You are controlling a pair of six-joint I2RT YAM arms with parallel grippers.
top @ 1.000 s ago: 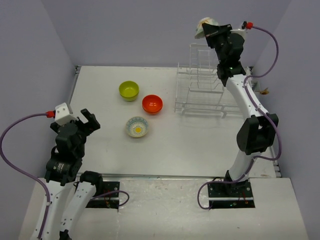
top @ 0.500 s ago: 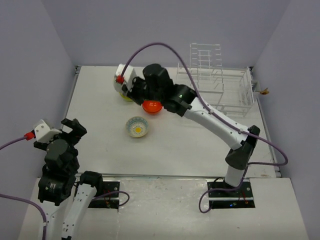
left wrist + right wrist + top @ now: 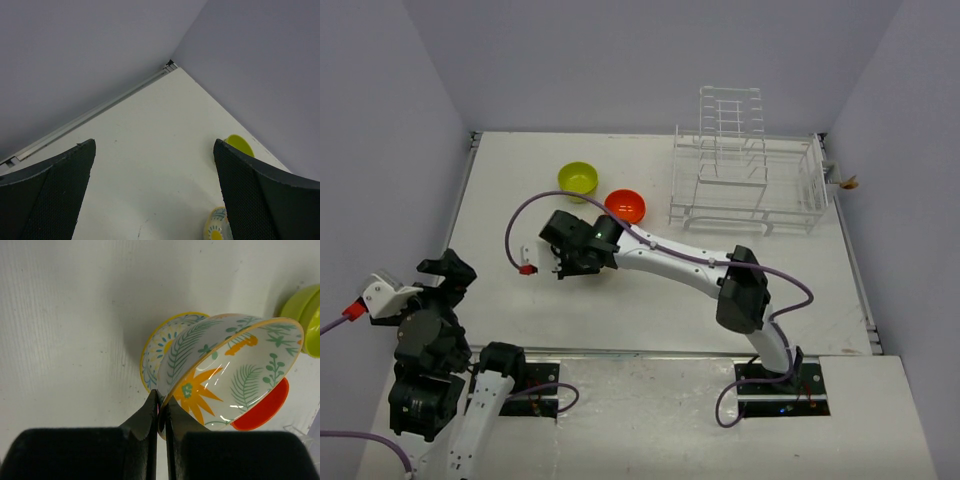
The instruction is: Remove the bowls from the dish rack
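Observation:
The second floral bowl (image 3: 161, 347) sits open below. Next, my right gripper needs to lower the tilted cream floral bowl down into it and let go of the cream floral bowl's rim.
My right gripper (image 3: 161, 397) is shut on the rim of a cream floral bowl (image 3: 235, 365). It holds the bowl tilted just above a second floral bowl (image 3: 160, 345) that sits on the table. In the top view the right gripper (image 3: 580, 258) reaches to the table's left-centre and hides both floral bowls. The lime-green bowl (image 3: 578, 180) and the orange-red bowl (image 3: 625, 206) sit on the table just beyond it. The white wire dish rack (image 3: 745, 175) stands at the back right with no bowl showing in it. My left gripper (image 3: 448, 272) is open and empty at the near left.
The left wrist view shows open fingers (image 3: 260, 195), the lime-green bowl (image 3: 239, 145), a floral bowl (image 3: 216, 231) and the table's far left corner (image 3: 170, 64). Grey walls enclose the table on three sides. The right arm (image 3: 680, 265) lies low across the middle.
My right arm has swung from above the dish rack, carrying the floral bowl, to the left and down over the floral bowl on the table. My left arm has drawn back toward the near left.

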